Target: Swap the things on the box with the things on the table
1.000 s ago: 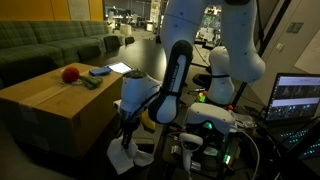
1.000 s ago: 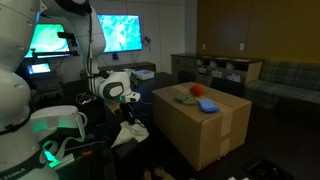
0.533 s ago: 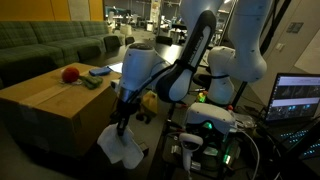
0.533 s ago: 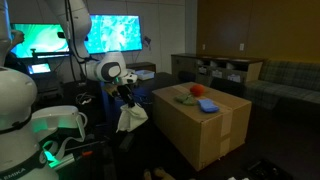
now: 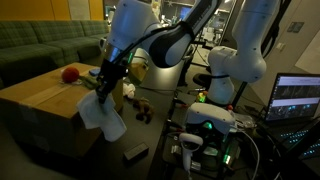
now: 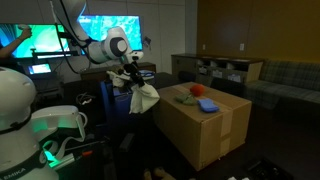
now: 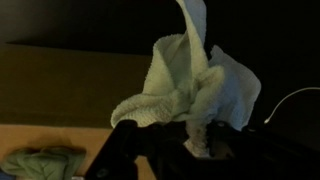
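The end of the tan box's top beside the red thing is bare. My gripper needs to move up and outward over the tan box next, then down at that end.
My gripper [image 5: 101, 88] is shut on a white cloth [image 5: 104, 116] that hangs from it in the air, just beside the near edge of the tan box [image 5: 40, 105]. In both exterior views the cloth [image 6: 143, 98] dangles at about the height of the box [image 6: 205, 130] top. On the box lie a red thing [image 5: 68, 73], a blue thing [image 5: 100, 71] and a green cloth [image 5: 88, 82]. The wrist view shows the white cloth [image 7: 190, 85] bunched between the dark fingers [image 7: 135, 150], with the green cloth [image 7: 40, 162] low at the left. The black table [image 5: 150, 138] lies below.
A small brown thing [image 5: 143, 112] and a dark flat thing [image 5: 135, 152] rest on the black surface. A green sofa [image 5: 40, 45] stands behind the box. Lit monitors [image 6: 110, 32] and a laptop [image 5: 297, 98] surround the robot base [image 5: 215, 125].
The arm has lifted the white cloth from low beside the box and carried it up and towards the box edge. The things on the box have not moved.
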Controlling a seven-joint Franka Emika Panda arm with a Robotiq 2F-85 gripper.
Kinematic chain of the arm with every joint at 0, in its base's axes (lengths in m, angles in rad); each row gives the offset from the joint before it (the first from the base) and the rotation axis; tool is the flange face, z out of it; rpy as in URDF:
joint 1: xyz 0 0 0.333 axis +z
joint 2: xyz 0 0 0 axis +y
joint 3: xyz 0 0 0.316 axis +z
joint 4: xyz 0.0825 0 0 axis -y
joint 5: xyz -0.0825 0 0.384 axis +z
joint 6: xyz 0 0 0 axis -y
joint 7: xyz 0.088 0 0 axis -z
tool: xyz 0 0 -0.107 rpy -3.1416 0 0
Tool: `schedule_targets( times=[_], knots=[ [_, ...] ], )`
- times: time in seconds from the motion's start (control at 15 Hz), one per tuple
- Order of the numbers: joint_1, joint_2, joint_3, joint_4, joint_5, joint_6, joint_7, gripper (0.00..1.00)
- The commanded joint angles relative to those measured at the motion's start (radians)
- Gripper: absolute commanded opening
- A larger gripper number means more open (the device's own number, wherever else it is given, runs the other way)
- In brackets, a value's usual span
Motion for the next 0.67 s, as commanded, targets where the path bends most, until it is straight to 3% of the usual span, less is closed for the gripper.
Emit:
schedule_targets(
  times=[0.0, 0.33, 0.6],
  knots=[
    [-0.199, -0.032, 0.169, 0.095, 0.000, -0.078, -0.020, 0.03],
    [-0.414, 0.009, 0.314, 0.237, 0.051, -0.097, -0.161, 0.03],
    [-0.503, 0.072, 0.349, 0.337, 0.098, -0.090, -0.280, 0.03]
  ],
)
